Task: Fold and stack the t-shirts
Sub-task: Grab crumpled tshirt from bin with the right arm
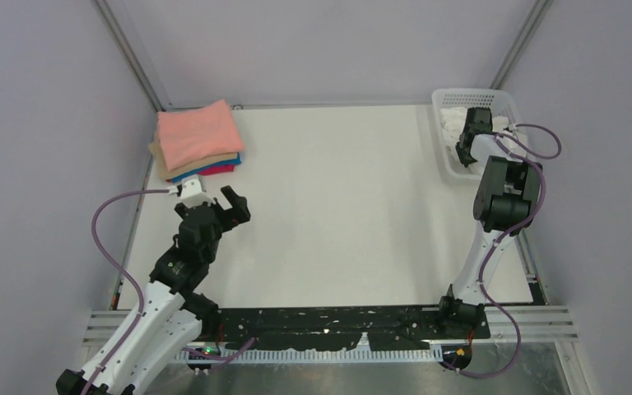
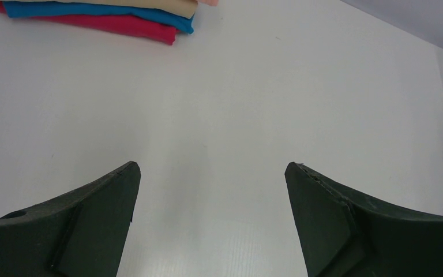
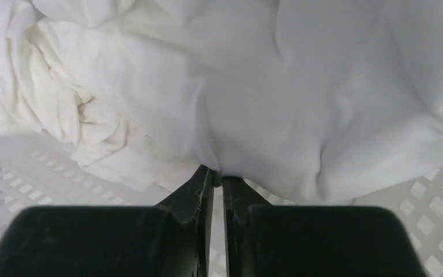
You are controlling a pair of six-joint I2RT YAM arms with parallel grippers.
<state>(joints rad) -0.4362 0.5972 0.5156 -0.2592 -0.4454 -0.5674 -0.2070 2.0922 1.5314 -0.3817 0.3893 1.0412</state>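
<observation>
My right gripper will next lift the white fold out of the basket, and then it will carry the white fold over onto the surface of the table.
Folded t-shirts lie stacked at the table's back left, salmon-pink on top, then tan, blue and magenta; their blue and magenta edges show at the top of the left wrist view. My left gripper hovers open just in front of that stack, nothing between its fingers. A crumpled white t-shirt lies in the white basket at the back right. My right gripper reaches down into the basket and is shut on a fold of the white cloth at its tips.
The basket's perforated floor shows under the white cloth. Metal frame posts rise at the back corners. A black rail with both arm bases runs along the near edge.
</observation>
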